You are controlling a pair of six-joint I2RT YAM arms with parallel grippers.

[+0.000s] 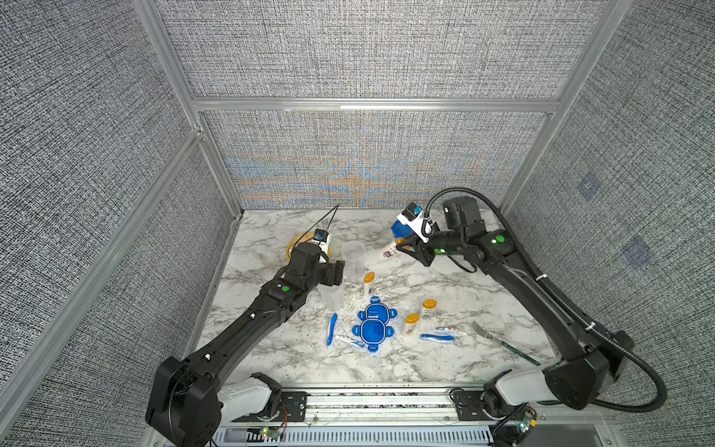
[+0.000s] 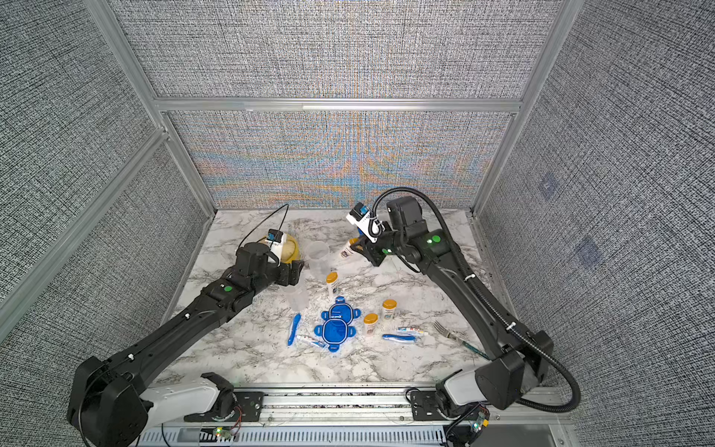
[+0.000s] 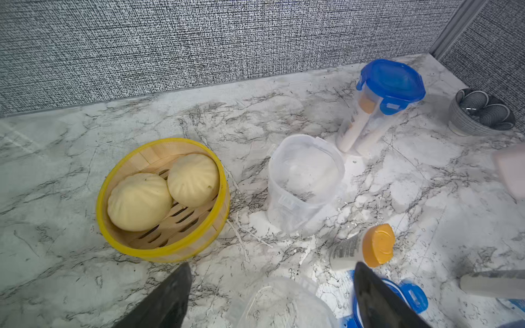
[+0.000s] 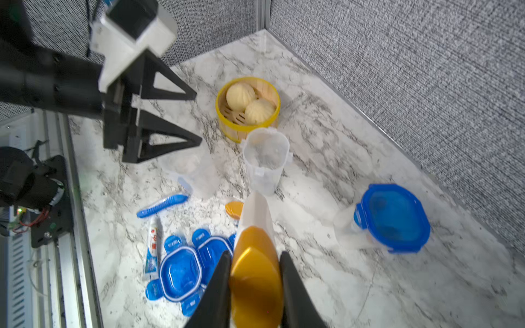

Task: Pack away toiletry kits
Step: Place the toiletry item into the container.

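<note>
The robot's right gripper will next swing toward the steamer to the open, empty second tub below, over the tub's opening (image 1: 354,249) (image 4: 266,148), lower the bottle inside and release the bottle's cap.
My right gripper (image 4: 255,255) is shut on the orange-yellow cap of a white bottle (image 4: 255,218) and holds it tilted above the table, at the back right in a top view (image 1: 390,252). My left gripper (image 3: 272,267) hangs open above an open clear tub (image 3: 284,306), fingers apart and touching nothing. A second open tub (image 1: 354,257) stands behind it. A third tub with its blue lid (image 4: 393,215) clipped on holds a bottle. Two loose blue lids (image 1: 373,323), three bottles (image 1: 428,308), two blue toothbrushes (image 1: 331,329) and two toothpaste tubes (image 1: 450,331) lie around the table's middle.
A yellow bamboo steamer (image 3: 159,254) with two buns sits at the back left, beside the left wrist. A dark bowl (image 3: 480,113) stands in the far right corner. A fork (image 1: 499,340) lies near the right arm. Grey fabric walls close three sides.
</note>
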